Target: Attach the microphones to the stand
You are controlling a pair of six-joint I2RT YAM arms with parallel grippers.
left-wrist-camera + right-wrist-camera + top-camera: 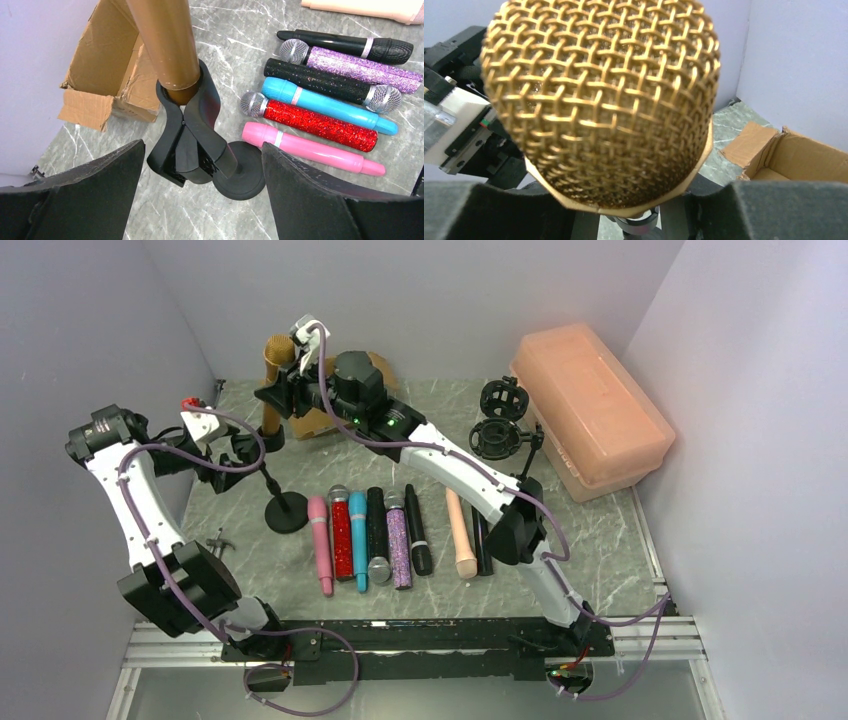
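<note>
My right gripper needs to move down toward the black clip (273,442), slide the gold microphone (278,352) deeper and let go of it, because only the tail end of the microphone's handle sits in the clip.
The gold microphone (278,352) stands upright with its brown shaft (165,40) in the black clip (192,130) of the stand, above the round base (286,512). My right gripper (287,390) is shut on it just below the mesh head (604,100). The left gripper (202,200) is open, its fingers either side of the clip and apart from it. Lying in a row are pink (321,540), red glitter (341,530), blue (358,535), black glitter (377,530), purple glitter (398,540), black (418,530) and peach (461,530) microphones.
A torn cardboard box (320,422) sits behind the stand at the back wall. A peach plastic bin (590,405) lies at the back right, with two black shock mounts (503,400) beside it. Walls close in on both sides.
</note>
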